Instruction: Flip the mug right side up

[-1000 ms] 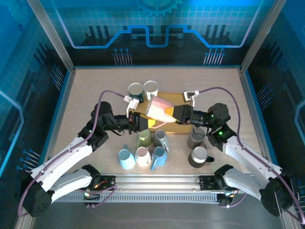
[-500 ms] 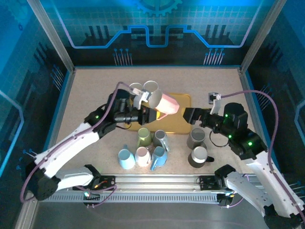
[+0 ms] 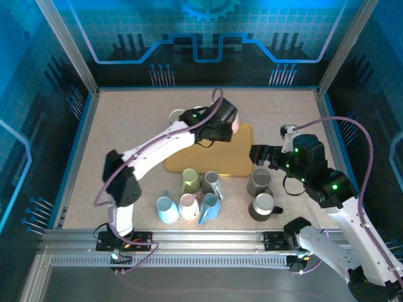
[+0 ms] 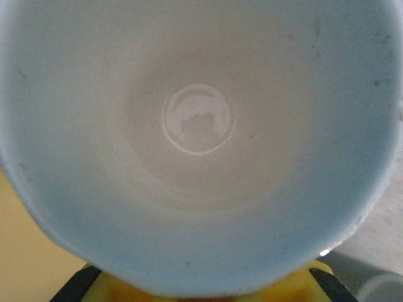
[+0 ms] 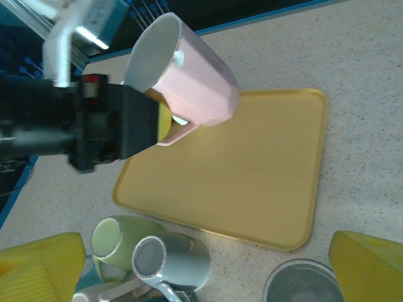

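Note:
The back of the yellow tray is below my left gripper. The gripper should next tilt down, lower the pink mug upright onto that spot and let go of it.
The pink mug with a white inside hangs tilted above the back of the yellow tray. My left gripper is shut on its handle side. In the top view the mug sits at the tip of the outstretched left arm, with the left gripper beside it. The left wrist view looks straight into the mug's mouth, and yellow fingertips peek out below the rim. My right gripper stands open with nothing in it, right of the tray; its yellow fingers frame the wrist view.
Several mugs crowd the table in front of the tray: a green one, a grey one, a light blue one and two dark grey ones. A white mug stands behind the tray's left corner.
The right gripper has let go of the mug, opened wide and drawn back to the right. The left arm has carried the mug away to the far side of the tray.

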`<state>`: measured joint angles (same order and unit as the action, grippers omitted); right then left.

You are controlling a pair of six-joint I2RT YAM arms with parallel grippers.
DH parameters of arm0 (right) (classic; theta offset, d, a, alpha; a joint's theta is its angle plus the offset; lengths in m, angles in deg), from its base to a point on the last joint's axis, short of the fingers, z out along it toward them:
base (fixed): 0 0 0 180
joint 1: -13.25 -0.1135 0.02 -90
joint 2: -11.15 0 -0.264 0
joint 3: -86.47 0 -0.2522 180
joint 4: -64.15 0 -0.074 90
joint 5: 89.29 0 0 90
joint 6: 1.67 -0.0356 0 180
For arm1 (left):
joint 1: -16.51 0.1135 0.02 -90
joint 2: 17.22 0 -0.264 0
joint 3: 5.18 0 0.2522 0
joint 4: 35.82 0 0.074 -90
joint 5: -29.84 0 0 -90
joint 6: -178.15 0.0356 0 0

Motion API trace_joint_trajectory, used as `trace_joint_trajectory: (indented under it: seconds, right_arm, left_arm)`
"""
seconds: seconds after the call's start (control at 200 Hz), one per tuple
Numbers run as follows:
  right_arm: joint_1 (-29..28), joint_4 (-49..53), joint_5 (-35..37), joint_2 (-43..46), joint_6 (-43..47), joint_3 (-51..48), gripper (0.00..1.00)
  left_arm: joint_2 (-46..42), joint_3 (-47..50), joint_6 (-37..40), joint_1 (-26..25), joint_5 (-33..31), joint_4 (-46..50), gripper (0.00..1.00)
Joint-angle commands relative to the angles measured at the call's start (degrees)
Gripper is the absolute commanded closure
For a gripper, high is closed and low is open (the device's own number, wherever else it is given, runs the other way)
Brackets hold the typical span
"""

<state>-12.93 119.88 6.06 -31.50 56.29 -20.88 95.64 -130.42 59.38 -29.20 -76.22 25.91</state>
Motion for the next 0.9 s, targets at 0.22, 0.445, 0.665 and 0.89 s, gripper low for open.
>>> trace_joint_trajectory:
  seconds: [0.22,0.445,0.665,0.89]
  right_arm:
    - [0.47,0.74,3.52,1.26,0.78,-1.09,0.0]
    - [0.42,-0.31,2.9,1.42,1.49,-2.12,0.0]
    - [0.42,-0.94,3.48,2.31,2.21,-3.7,0.0]
    - [0.42,-1.01,3.67,2.66,3.05,-4.0,0.0]
  left_arm:
    - [17.21,-24.01,-10.74,-0.46,-12.2,13.5,1.0]
    - [20.36,-23.56,-12.49,1.05,-9.7,10.36,1.0]
    - [23.05,-23.42,-13.14,2.21,-9.52,8.86,1.0]
    - [25.28,-23.26,-12.99,3.68,-9.41,6.69,1.0]
